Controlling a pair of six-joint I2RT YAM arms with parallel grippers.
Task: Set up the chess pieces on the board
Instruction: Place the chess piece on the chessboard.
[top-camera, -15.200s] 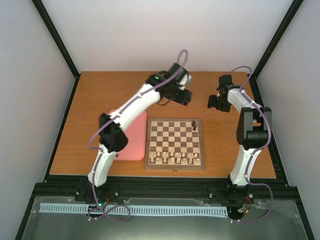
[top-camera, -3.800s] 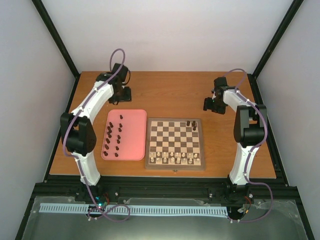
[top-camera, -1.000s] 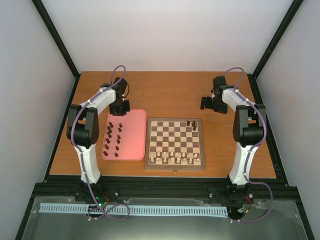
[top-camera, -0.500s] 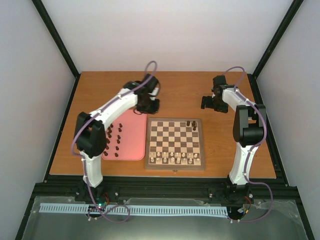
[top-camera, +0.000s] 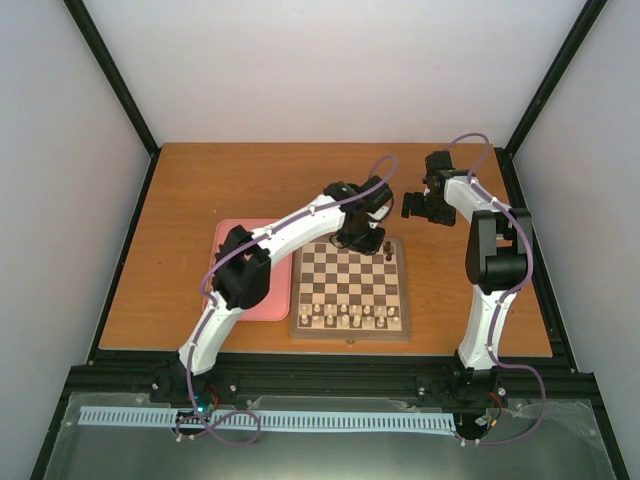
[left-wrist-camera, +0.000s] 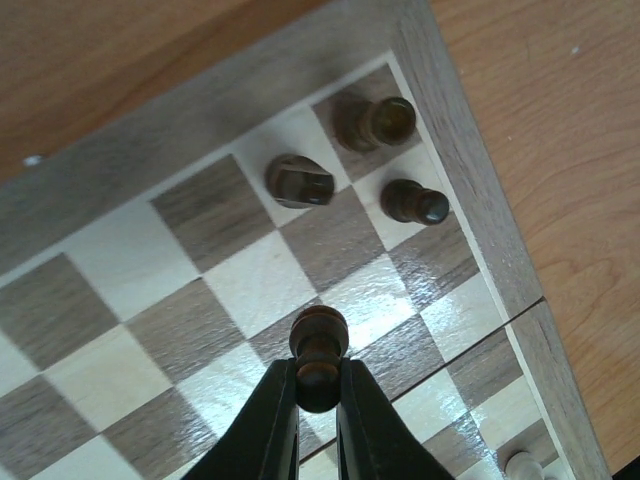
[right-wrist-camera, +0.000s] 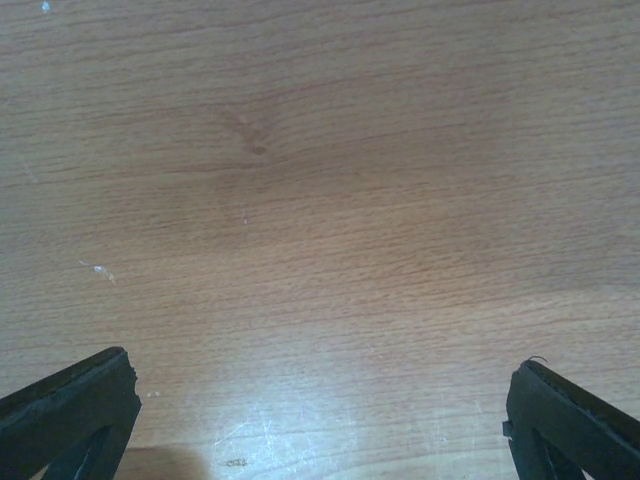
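The dark square beside the standing pawn is empty, so the left gripper needs to move toward the corner pieces next and go down to release its pawn on that square.
My left gripper (left-wrist-camera: 318, 375) is shut on a dark pawn (left-wrist-camera: 318, 345), held above the squares near the board's (top-camera: 350, 325) far right corner. Three more dark chess pieces stand in that corner: one on the corner square (left-wrist-camera: 375, 120), one beside it (left-wrist-camera: 298, 182) and a pawn (left-wrist-camera: 415, 203) in front. In the top view the left gripper (top-camera: 358, 235) hangs just left of these dark pieces (top-camera: 387, 248). My right gripper (top-camera: 418, 205) is open over bare table beyond the board, its fingers (right-wrist-camera: 70, 400) wide apart with nothing between them.
Pale pieces (top-camera: 350, 318) line the board's near rows. The pink tray (top-camera: 228, 230) lies left of the board, mostly covered by my left arm. The board's wooden border (left-wrist-camera: 460, 150) meets the orange-brown tabletop (right-wrist-camera: 320, 200). Black frame rails run along the table edges.
My left arm has swung from the pink tray rightward to the board's far right corner, carrying the dark pawn. The right arm has stayed still.
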